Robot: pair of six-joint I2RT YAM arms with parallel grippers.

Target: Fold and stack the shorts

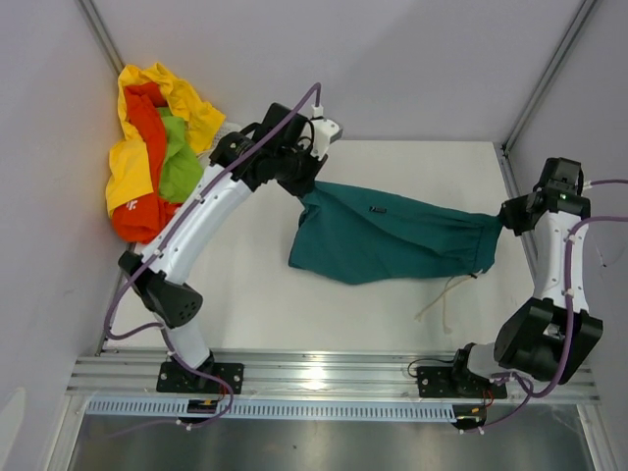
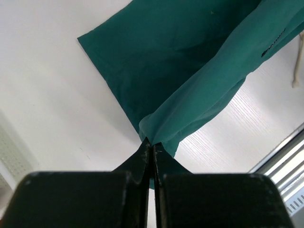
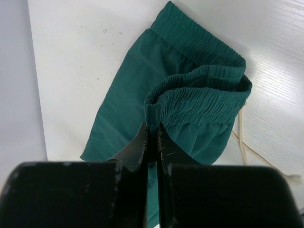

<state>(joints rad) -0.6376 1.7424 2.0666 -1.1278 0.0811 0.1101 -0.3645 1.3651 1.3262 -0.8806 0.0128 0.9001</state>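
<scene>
Next, the right gripper carries the elastic waistband outward and partway down, then lets it drop to the table, beyond the shorts' resting lower part, since it still hangs raised.
Dark teal shorts (image 1: 388,235) hang stretched between my two grippers above the middle of the table, their lower part resting on it. My left gripper (image 1: 306,184) is shut on a leg-hem corner of the teal shorts (image 2: 190,71), its jaws pinched tight (image 2: 152,146). At the right, my right gripper (image 1: 506,218) is shut on the elastic waistband (image 3: 199,102), fabric squeezed between its jaws (image 3: 152,127). A pale drawstring (image 1: 444,296) trails onto the table. A heap of yellow, orange-red and lime green shorts (image 1: 157,147) lies at the back left corner.
White walls with metal frame posts (image 1: 545,74) close in the table on three sides. An aluminium rail (image 1: 324,373) with both arm bases runs along the near edge. The left arm's white link (image 1: 201,221) passes just beside the heap.
</scene>
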